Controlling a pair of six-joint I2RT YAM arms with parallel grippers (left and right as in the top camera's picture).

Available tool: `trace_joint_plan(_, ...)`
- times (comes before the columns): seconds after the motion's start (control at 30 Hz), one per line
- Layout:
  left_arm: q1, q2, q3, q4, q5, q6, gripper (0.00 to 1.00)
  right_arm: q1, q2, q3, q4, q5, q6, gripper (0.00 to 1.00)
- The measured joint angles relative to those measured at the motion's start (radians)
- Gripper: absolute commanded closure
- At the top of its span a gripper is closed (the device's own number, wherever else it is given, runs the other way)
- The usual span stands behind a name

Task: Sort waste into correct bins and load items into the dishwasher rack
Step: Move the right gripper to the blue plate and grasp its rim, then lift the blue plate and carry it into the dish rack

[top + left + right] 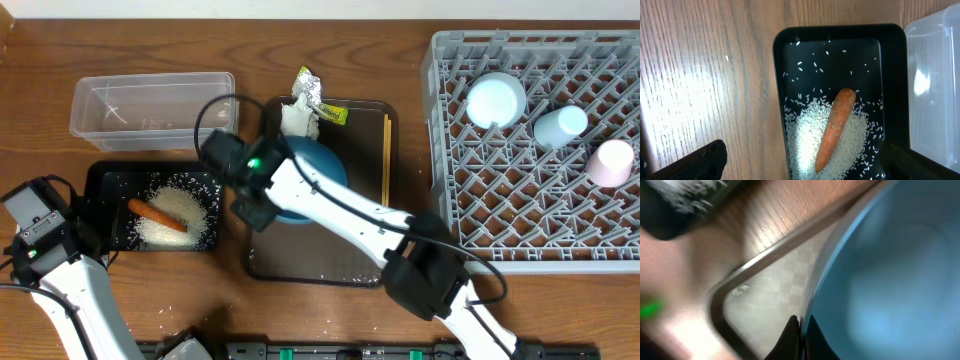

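My right gripper needs to lift the large blue bowl over, tilt it on edge and lower it there, as the rack's near part beside the small light-blue bowl is empty.
My right gripper (801, 325) is shut on the rim of the large blue bowl (318, 168), which is held up above the brown tray (365, 262); the bowl fills much of the right wrist view (890, 280). The shallow black bin (105, 180) holds a heap of rice (840, 145) and the orange carrot (836, 127). My left gripper (800, 170) is open and empty above the black bin's near end. Crumpled tissue (298, 118), silver foil (311, 88), a yellow-green packet (333, 114) and chopsticks (386, 158) lie on the tray. The grey rack (530, 220) holds a small light-blue bowl (497, 101) and cups (560, 126).
The clear plastic tub (152, 107) stands behind the black bin, with nothing in it. A pinkish cup (611, 162) sits at the rack's right edge. Loose rice grains lie on the tray and the wood table.
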Motion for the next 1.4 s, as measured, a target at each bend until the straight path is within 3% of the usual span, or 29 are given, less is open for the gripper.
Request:
trace_joint_plan(0.2,0.0,0.0,0.0,0.0,0.0,0.0,0.02,-0.13,-0.15,0.102,-0.077,-0.037,0.0,0.99)
trace_joint_plan(0.37,0.0,0.0,0.0,0.0,0.0,0.0,0.02,-0.412,-0.338,0.127,-0.151,-0.147,0.001,0.99)
trace_joint_plan(0.53,0.0,0.0,0.0,0.0,0.0,0.0,0.02,-0.723,-0.433,0.136,-0.283,-0.364,-0.035,0.99)
trace_joint_plan(0.7,0.0,0.0,0.0,0.0,0.0,0.0,0.02,-0.94,-0.437,0.111,-0.459,-0.661,-0.197,0.99)
trace_joint_plan(1.0,0.0,0.0,0.0,0.0,0.0,0.0,0.02,-1.17,-0.438,-0.179,-0.474,-1.014,-0.45,0.99)
trace_joint_plan(1.2,0.0,0.0,0.0,0.0,0.0,0.0,0.02,-1.295,-0.438,-0.409,-0.478,-1.163,-0.589,0.99)
trace_joint_plan(1.4,0.0,0.0,0.0,0.0,0.0,0.0,0.02,-1.427,-0.438,-0.509,-0.476,-1.283,-0.666,0.99)
